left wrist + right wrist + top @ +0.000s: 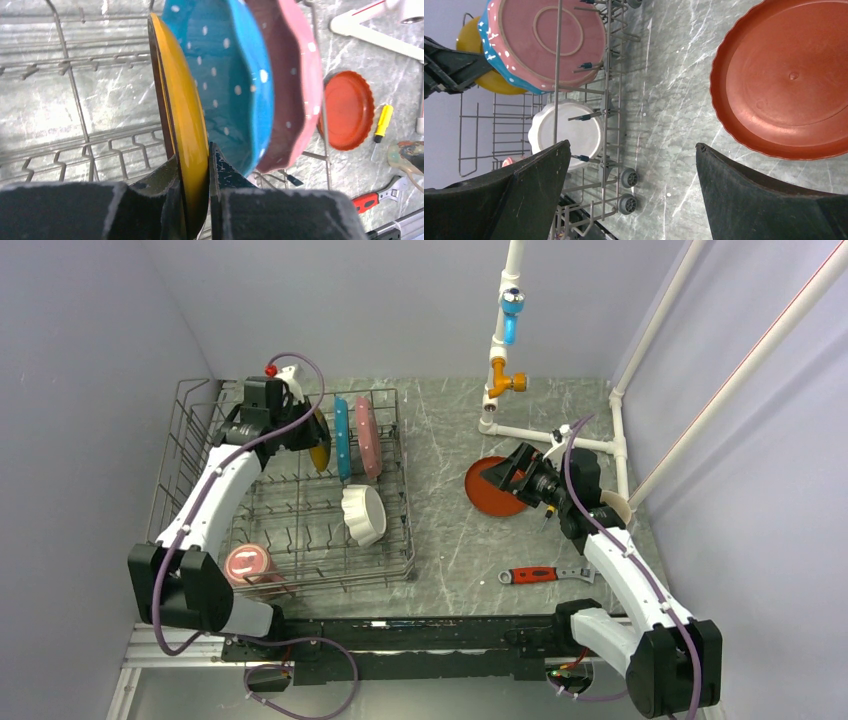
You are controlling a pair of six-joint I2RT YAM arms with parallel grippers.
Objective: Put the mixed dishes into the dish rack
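Observation:
Next, my left gripper lowers the yellow plate, still hanging above the rack's wires, toward the free slot (154,111) beside the blue plate (342,438) and releases its rim.
The grey wire dish rack (408,530) stands at the left. My left gripper (303,432) is shut on the rim of the red-brown plate with the yellow face (185,100) and holds it upright above the wires of the rack's back row, beside the blue plate (342,438) and the pink scalloped plate (368,437). The white scalloped bowl (363,513) and the pink mug (248,565) sit in the rack. An orange-red scalloped plate (490,490) lies flat on the table. My right gripper (632,145) is open and empty just above its right side. The cream cup (617,508) stands behind the right arm.
A red-handled wrench (540,574) lies on the table near the front right. A yellow screwdriver (382,121) lies beside the orange-red plate. A white pipe frame with blue and orange fittings (500,350) stands at the back right. Walls close in on both sides.

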